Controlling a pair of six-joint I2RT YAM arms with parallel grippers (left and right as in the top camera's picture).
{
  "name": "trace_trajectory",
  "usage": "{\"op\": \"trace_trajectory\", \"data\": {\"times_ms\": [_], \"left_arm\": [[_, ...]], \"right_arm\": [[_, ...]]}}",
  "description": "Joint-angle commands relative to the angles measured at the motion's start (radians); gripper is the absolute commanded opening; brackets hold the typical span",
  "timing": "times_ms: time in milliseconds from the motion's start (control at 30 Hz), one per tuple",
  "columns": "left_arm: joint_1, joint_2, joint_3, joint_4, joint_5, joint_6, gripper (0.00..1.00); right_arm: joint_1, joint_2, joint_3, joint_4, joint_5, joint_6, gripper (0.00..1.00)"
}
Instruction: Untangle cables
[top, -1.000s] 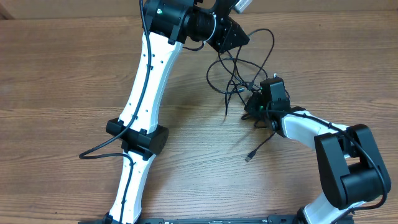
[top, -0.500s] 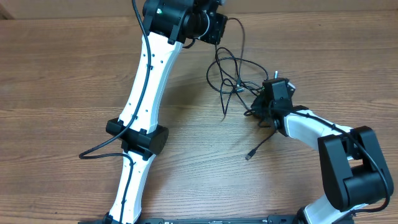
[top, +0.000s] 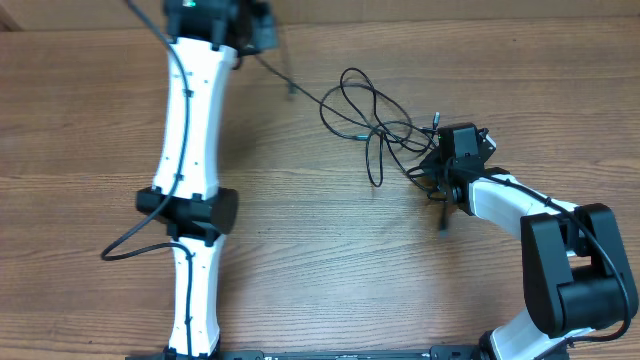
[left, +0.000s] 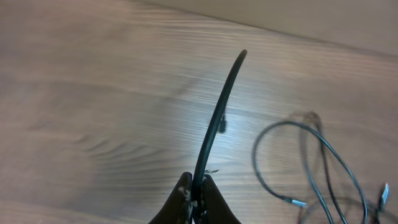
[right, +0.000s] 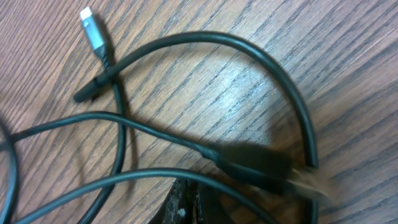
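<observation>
The piece of cable still runs into the tangle. My left gripper will next move down and to the left in the overhead view, toward bare tabletop, and release it.
The cables lie as a loose black tangle on the wooden table, right of centre. One strand runs taut from the tangle up-left to my left gripper, which is shut on it at the far edge. In the left wrist view the jaws pinch this cable, and the loops lie to the right. My right gripper sits at the tangle's right side, shut on a cable. In its wrist view the gripper is crossed by strands, with a silver plug at upper left.
The left arm's white links stretch down the left side, with its own thick black wire beside the elbow. The right arm's base stands at lower right. A short cable end lies just below the right gripper.
The left arm has swung left along the far edge, drawing one strand out taut from the tangle. The loose plug end below the right gripper has been pulled up close to it.
</observation>
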Motion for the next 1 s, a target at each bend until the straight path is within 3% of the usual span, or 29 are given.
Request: {"op": "trace_trajectory", "data": {"times_ms": [0,233,500,733,967], "left_arm": [[0.071,-0.028,0.021,-0.022,-0.051,-0.122,0.04],[0.161,-0.018,-0.015,-0.043,-0.047,-0.128,0.04],[0.164,-0.017,-0.142,-0.003,-0.025,-0.127,0.04],[0.15,-0.017,-0.307,0.074,-0.021,-0.123,0.04],[0.15,-0.017,-0.394,0.126,-0.023,-0.074,0.09]], "right_arm": [[-0.015,0.024,-0.019,-0.031,0.027,0.018,0.04],[-0.015,0.024,-0.019,-0.031,0.024,0.018,0.04],[-0.015,0.024,-0.019,-0.031,0.024,0.021,0.04],[-0.014,0.024,-0.019,-0.027,-0.003,0.021,0.26],[-0.014,0.024,-0.019,-0.024,-0.013,0.021,0.31]]}}
